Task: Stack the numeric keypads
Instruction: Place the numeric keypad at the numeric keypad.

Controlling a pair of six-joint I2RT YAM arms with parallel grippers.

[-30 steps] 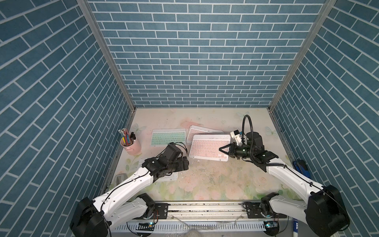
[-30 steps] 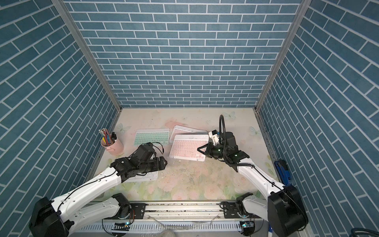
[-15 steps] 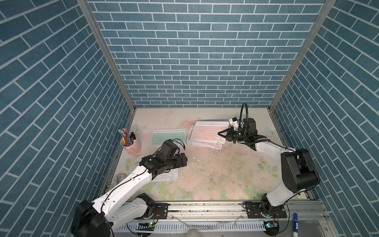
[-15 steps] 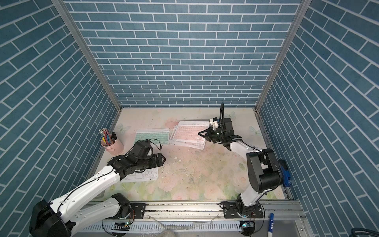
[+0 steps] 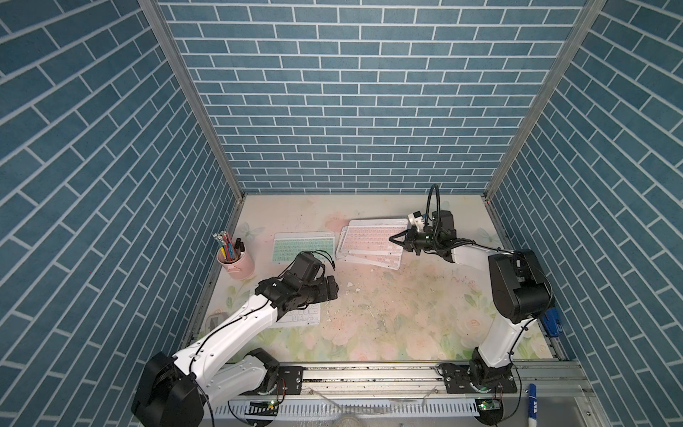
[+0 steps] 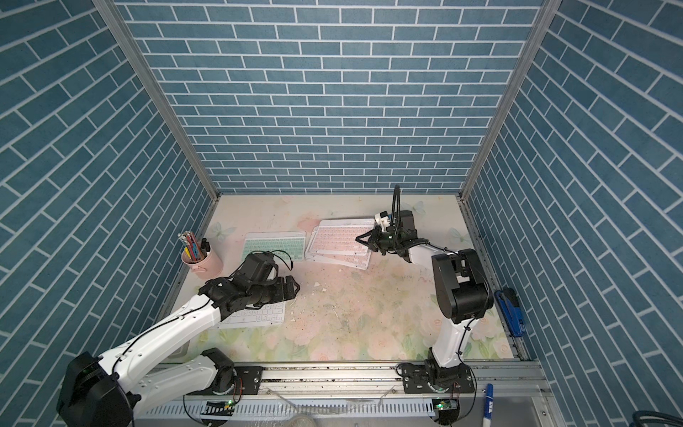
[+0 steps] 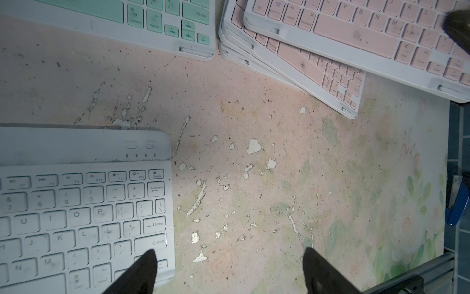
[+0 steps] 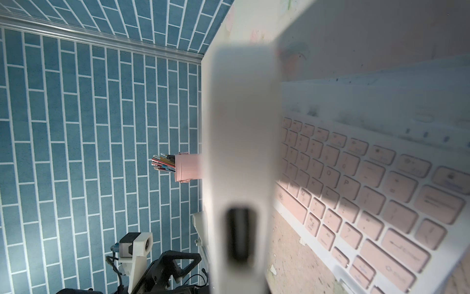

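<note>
The pile's top keyboard (image 5: 384, 260) (image 8: 367, 200) lies below my right gripper, with the held keyboard's end still raised over it, so I will lower that end down and release.
My right gripper (image 5: 397, 241) is shut on the right end of a pink keyboard (image 5: 371, 233), held over a fanned pile of pink keyboards at the back of the mat. In the right wrist view the held keyboard's edge (image 8: 241, 127) is a blurred white band, with the pile's top keyboard (image 8: 361, 193) beyond it. A green keyboard (image 5: 303, 246) lies left of the pile. A white keyboard (image 5: 305, 318) lies near the front left, partly under my left arm. My left gripper (image 7: 229, 275) hangs open over that keyboard's right end (image 7: 76, 203), and one finger (image 7: 142, 272) overlaps its corner.
A pink pencil cup (image 5: 236, 260) stands by the left wall. A blue stapler-like thing (image 5: 552, 325) lies along the right edge. A marker (image 5: 532, 405) lies beyond the front rail (image 5: 369, 373). The flowered mat (image 7: 254, 152) is flaked and dirty.
My right arm has carried the pink keyboard from the middle of the mat back over the pink pile. My left gripper has shifted slightly over the white keyboard.
</note>
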